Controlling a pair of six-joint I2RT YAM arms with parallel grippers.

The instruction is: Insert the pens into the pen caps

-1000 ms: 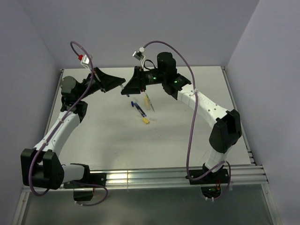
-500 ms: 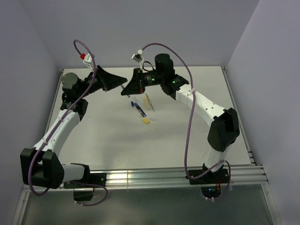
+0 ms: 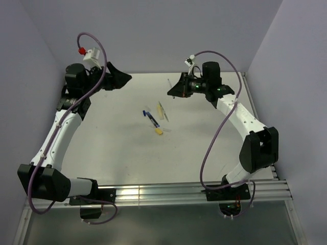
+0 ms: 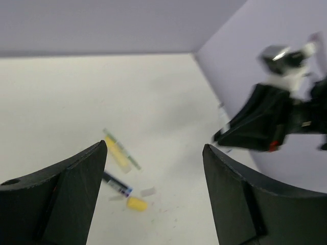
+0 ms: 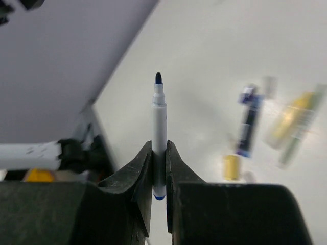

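Observation:
My left gripper lowers to the right in the top view next, tilting down onto the small blue cap, since the white pen's blue tip is bare.
My right gripper (image 5: 159, 153) is shut on a thin white pen (image 5: 159, 122) with a dark blue tip, which stands out past its fingertips. From above, that pen (image 3: 169, 82) sticks out of the right gripper (image 3: 172, 93) over the back middle of the table. My left gripper (image 4: 153, 153) is open and holds nothing; from above it (image 3: 124, 78) hovers at the back left. On the table lie a dark blue pen (image 3: 149, 117), a pale yellow pen (image 3: 161, 111), a bright yellow cap (image 3: 159, 131) and a translucent cap (image 4: 148, 192).
The loose pens and caps lie clustered in the middle of the white table (image 3: 204, 143). Purple cables (image 3: 212, 138) loop over both arms. Grey walls close in the back and both sides, and a metal rail (image 3: 168, 191) runs along the near edge.
The two grippers were together at the back middle and have drawn apart. My left gripper has opened and pulled back left; my right gripper has shut on the white pen and moved right.

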